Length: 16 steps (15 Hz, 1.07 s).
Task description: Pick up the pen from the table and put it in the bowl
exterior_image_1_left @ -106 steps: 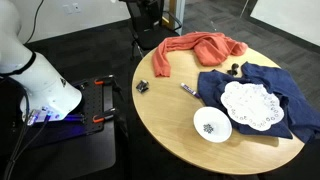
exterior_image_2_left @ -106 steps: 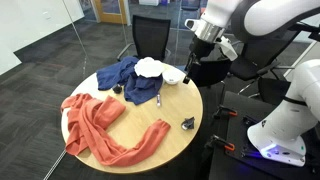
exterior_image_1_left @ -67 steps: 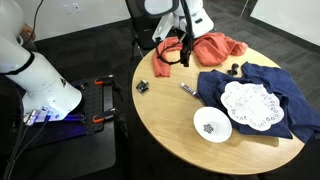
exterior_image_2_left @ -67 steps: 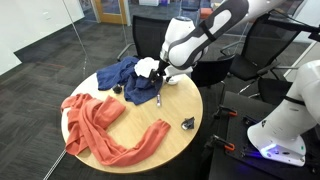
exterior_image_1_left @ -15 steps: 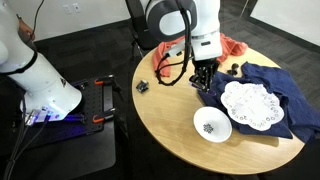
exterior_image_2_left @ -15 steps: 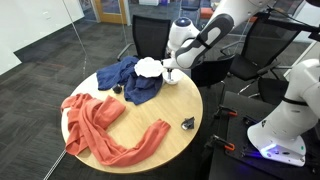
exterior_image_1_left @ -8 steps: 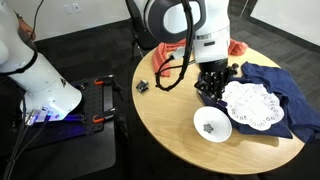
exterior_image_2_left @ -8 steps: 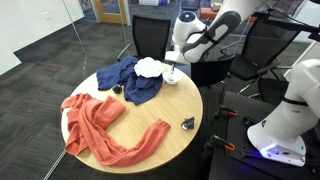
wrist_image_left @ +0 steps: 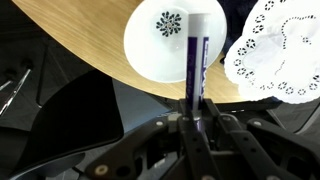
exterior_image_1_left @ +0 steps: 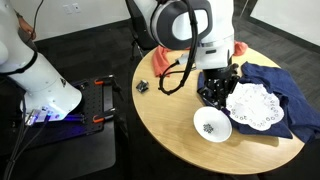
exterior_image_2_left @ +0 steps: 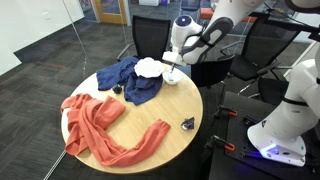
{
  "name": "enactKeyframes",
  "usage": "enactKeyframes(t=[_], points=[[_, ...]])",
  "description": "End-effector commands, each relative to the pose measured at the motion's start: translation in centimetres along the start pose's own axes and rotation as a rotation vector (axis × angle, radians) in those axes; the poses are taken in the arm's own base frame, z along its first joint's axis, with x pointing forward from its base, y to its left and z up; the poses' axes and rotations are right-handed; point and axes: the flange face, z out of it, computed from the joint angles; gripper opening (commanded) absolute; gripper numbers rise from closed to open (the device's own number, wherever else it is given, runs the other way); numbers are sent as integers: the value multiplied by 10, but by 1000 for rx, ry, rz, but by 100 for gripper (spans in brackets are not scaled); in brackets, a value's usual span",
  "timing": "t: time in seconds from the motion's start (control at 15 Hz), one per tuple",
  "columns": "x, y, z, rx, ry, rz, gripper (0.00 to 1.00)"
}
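Note:
My gripper lowers toward the white bowl next, bringing the pen farther over its speckled mark (exterior_image_1_left: 209, 128) (wrist_image_left: 168, 24).
In the wrist view my gripper (wrist_image_left: 193, 115) is shut on the pen (wrist_image_left: 193, 62), a pale grey-white marker with a dark purple label. The pen points out over the right part of the white bowl (wrist_image_left: 160, 50), which has a dark speckled mark at its centre. In an exterior view my gripper (exterior_image_1_left: 213, 96) hangs just above and behind the bowl (exterior_image_1_left: 212, 125) on the tan round table (exterior_image_1_left: 165, 120). The pen itself is small, but its purple end can be made out by the bowl in an exterior view. My gripper (exterior_image_2_left: 172, 70) also shows at the table's far side, over the bowl (exterior_image_2_left: 174, 77).
A white lace doily (exterior_image_1_left: 250, 104) lies on a dark blue cloth (exterior_image_1_left: 265, 80) right beside the bowl. An orange cloth (exterior_image_1_left: 165, 58) lies at the back of the table. A small black-and-white lump (exterior_image_1_left: 142, 87) sits near the table's edge. Chairs (exterior_image_2_left: 150, 35) stand around it.
My arm has carried the pen from beside the blue cloth toward the bowl and higher. The jaws have closed on it.

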Motion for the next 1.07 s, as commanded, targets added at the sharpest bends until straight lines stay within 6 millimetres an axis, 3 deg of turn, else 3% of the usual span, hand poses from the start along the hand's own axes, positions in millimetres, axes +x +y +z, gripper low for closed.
enactKeyframes(t=[0.0,0.47,0.73,0.8,0.87,0.93,1.0], points=[[5,-8,19,-19,60,58,5],[-7,-11,65,-103,90,113,5],[-14,-15,80,-118,94,118,5],[-15,-17,81,-116,91,117,17],[-16,-19,82,-116,91,118,43],[-17,-20,82,-116,88,117,44],[-18,-21,82,-111,90,115,51]])
